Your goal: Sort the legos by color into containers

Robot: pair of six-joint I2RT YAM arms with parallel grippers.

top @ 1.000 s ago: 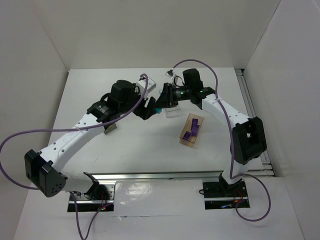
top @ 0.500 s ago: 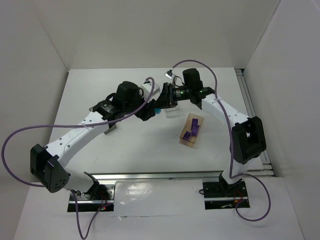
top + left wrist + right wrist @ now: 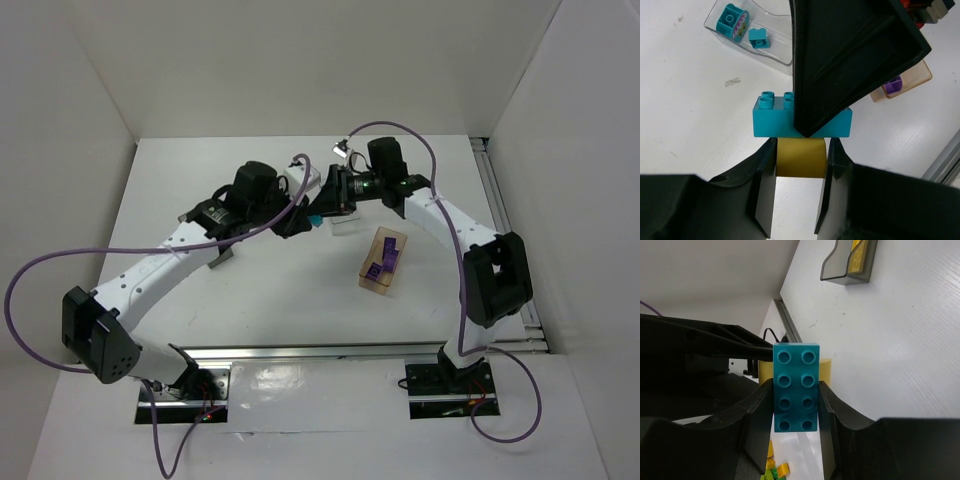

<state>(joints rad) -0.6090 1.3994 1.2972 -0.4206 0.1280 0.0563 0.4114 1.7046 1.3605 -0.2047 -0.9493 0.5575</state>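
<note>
Next I should pull the matching yellow brick to the dark grey bin holding yellow [image 3: 221,258], lower and release it, as the bin's below my left gripper, left in the top view.
A teal-blue brick [image 3: 795,387] and a yellow brick [image 3: 801,157] are stuck together and held above the table between both grippers. My left gripper [image 3: 801,160] is shut on the yellow brick. My right gripper [image 3: 795,405] is shut on the teal-blue brick, which also shows in the left wrist view [image 3: 775,120] and the top view [image 3: 314,220]. The clear bin [image 3: 772,52] holds teal-blue pieces [image 3: 759,38]. The tan bin [image 3: 382,275] holds purple bricks [image 3: 386,252]. The dark grey bin [image 3: 840,267] holds a yellow piece [image 3: 858,255].
The clear bin [image 3: 345,224] lies just right of the grippers at the table's middle back. The dark grey bin [image 3: 222,258] sits under the left arm. White walls enclose the table; a rail [image 3: 505,215] runs along the right edge. Small yellow and green pieces [image 3: 774,471] show low in the right wrist view.
My left arm has swung its wrist a little right and back, closer to the right gripper. Both grippers stay on the joined bricks. The right arm has barely moved.
</note>
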